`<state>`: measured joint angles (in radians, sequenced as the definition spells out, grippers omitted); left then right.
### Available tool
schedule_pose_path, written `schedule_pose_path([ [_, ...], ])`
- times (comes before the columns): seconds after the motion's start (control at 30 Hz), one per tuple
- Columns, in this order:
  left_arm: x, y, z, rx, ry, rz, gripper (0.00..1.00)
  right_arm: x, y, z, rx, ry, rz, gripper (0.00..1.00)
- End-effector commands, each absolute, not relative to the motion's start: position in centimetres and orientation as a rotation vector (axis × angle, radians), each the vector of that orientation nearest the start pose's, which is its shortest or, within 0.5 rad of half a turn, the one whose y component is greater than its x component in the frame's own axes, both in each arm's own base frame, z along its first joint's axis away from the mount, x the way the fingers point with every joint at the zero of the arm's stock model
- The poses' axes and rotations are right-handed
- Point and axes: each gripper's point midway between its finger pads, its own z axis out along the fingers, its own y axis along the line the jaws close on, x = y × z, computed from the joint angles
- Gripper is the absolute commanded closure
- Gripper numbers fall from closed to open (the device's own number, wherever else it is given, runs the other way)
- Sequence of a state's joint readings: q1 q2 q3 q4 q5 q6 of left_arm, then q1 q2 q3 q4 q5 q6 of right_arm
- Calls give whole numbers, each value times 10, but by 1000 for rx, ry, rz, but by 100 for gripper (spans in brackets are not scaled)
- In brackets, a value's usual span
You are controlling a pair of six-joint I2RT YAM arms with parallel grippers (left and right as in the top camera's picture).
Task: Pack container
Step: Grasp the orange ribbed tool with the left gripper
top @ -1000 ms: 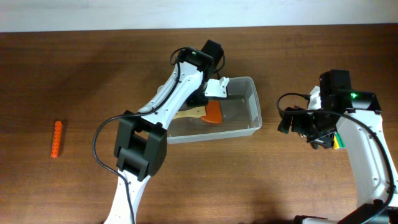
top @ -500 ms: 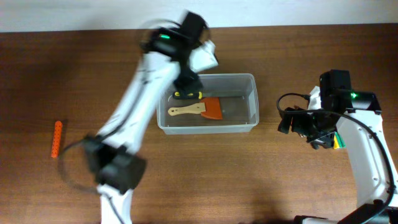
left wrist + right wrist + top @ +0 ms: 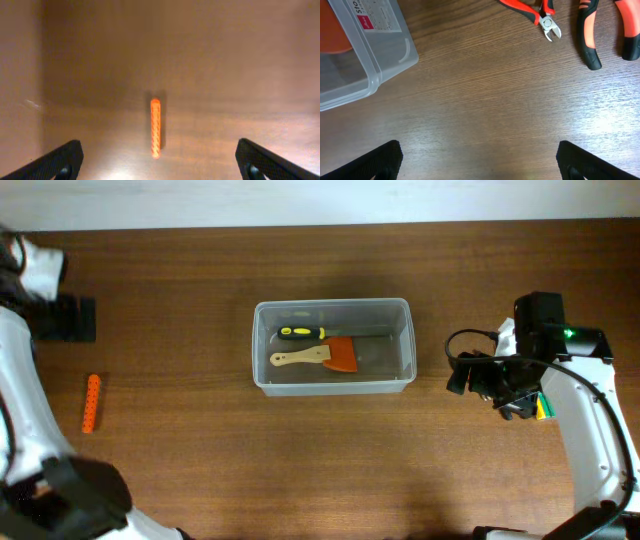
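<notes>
The orange ribbed rod lies lengthwise between my spread fingers. So my left gripper needs to go lower and come back to close on the rod's far half [image 3: 92,389] [image 3: 156,113].
The container [image 3: 332,304], a clear plastic tub, stands mid-table and holds a yellow-and-black screwdriver [image 3: 300,332] and an orange scraper [image 3: 340,356] with a wooden handle. My left gripper [image 3: 68,321] is at the far left edge, open and holding nothing. An orange ribbed rod [image 3: 91,402] lies on the table just in front of it. In the left wrist view the rod [image 3: 155,127] lies between the wide-spread fingers of the left gripper [image 3: 160,164]. My right gripper [image 3: 487,388] is open to the right of the tub. The right wrist view shows only bare wood between the fingers of the right gripper [image 3: 479,162], with the tub's corner [image 3: 375,60] beyond.
Red-handled cutters [image 3: 535,11] and orange-and-black pliers [image 3: 602,27] lie on the table ahead of the right gripper. A small green-and-yellow item [image 3: 543,408] shows beside the right arm. The left arm runs along the table's left edge.
The left gripper opened over the tub, leaving the screwdriver in it, then swung far left to above the orange rod. The right arm stayed still.
</notes>
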<state>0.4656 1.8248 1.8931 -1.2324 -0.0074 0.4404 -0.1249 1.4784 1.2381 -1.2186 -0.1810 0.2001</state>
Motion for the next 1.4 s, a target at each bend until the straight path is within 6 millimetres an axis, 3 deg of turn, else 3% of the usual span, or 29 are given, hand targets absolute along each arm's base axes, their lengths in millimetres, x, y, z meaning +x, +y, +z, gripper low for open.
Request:
schedule_pose_path([
  [0.0,363,204,147,-143,2895,119,1,283,-8,139,464,2956,262,1],
  [0.13,352,210,87,-78,3012,82,4,289,-9,140,458,2933,262,1],
  [0.27,335,227,48,-70,3158,204,11,292,-9,141,454,2920,261,1],
  [0.6,338,233,-2,-87,3205,145,11,290,-9,141,457,2928,262,1],
  [0.67,339,233,-6,-87,3205,140,18,290,-9,141,457,2928,262,1],
  [0.77,341,235,-7,-88,3194,149,27,290,-9,141,457,2928,262,1],
  [0.83,342,235,-7,-88,3192,151,40,290,-9,141,457,2929,262,1],
  [1.03,342,234,-7,-88,3190,143,97,289,-9,140,458,2932,262,1],
  [1.17,350,219,-1,-79,3153,22,98,289,-9,140,458,2932,262,1],
  [1.23,364,210,18,-56,3105,-34,98,288,-9,140,459,2935,263,1],
  [1.3,391,199,57,-33,3017,-51,98,288,-9,140,459,2935,263,2],
  [1.37,421,184,111,6,2901,-43,98,288,-9,140,459,2935,263,2],
])
